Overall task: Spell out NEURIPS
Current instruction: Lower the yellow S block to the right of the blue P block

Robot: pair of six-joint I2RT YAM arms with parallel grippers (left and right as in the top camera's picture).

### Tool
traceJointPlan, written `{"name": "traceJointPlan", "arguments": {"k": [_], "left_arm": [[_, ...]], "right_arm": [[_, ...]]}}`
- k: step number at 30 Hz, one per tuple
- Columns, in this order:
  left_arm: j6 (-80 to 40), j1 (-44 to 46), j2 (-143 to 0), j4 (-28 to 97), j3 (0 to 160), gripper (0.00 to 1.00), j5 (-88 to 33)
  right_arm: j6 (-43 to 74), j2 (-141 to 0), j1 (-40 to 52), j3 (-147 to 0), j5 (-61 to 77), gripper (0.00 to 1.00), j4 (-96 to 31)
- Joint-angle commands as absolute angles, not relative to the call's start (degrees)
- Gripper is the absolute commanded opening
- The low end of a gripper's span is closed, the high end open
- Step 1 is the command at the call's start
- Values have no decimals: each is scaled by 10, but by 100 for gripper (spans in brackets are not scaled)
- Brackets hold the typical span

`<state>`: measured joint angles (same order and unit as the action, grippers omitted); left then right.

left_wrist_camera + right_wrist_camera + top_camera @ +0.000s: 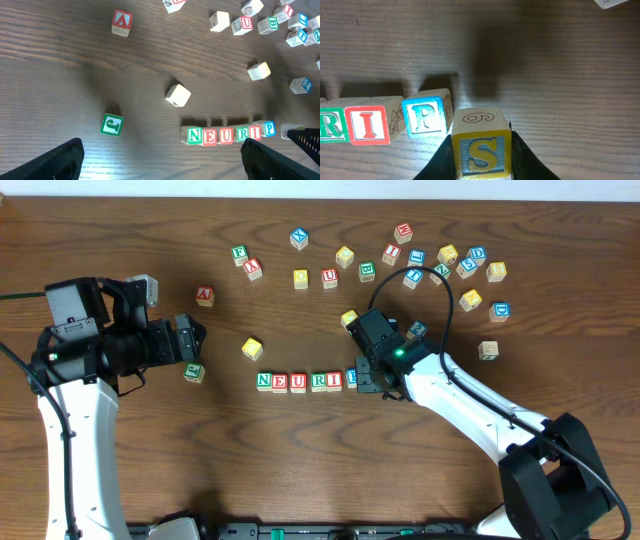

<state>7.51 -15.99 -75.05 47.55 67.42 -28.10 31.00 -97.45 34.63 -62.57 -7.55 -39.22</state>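
Observation:
Next, the right gripper lowers the yellow S block beside the P block [425, 116] and releases it.
A row of blocks reads N [264, 380], E [281, 383], U [298, 383], R [318, 381], I [334, 380], P [351, 377] on the wood table; the same row shows in the left wrist view [227, 134]. My right gripper [481, 159] is shut on the yellow S block [481, 149], held just right of the blue P block [425, 116], close to it. In the overhead view the right gripper [372, 380] covers the S block. My left gripper [160, 160] is open and empty, over bare wood left of the row.
A green block [194, 371] lies by the left gripper, a yellow one [252, 348] above the row, a red A [204, 296] farther left. Several loose letter blocks [400, 260] are scattered across the back right. A yellow block [349, 318] sits behind the right wrist.

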Motion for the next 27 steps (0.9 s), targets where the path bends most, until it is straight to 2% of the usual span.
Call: {"name": "traceJointPlan", "arguments": {"k": [1,13,27], "left_arm": [[72,-162,-748,475,686,98,-278],[72,-162,-748,475,686,99,-278],[72,-162,-748,475,686,99,-278]], "right_arm": [[317,-975,349,-621,-95,4,-389],[317,-976,345,-621,-105,7,-381],[317,-1002,345,-621,-114,5,-370]]}}
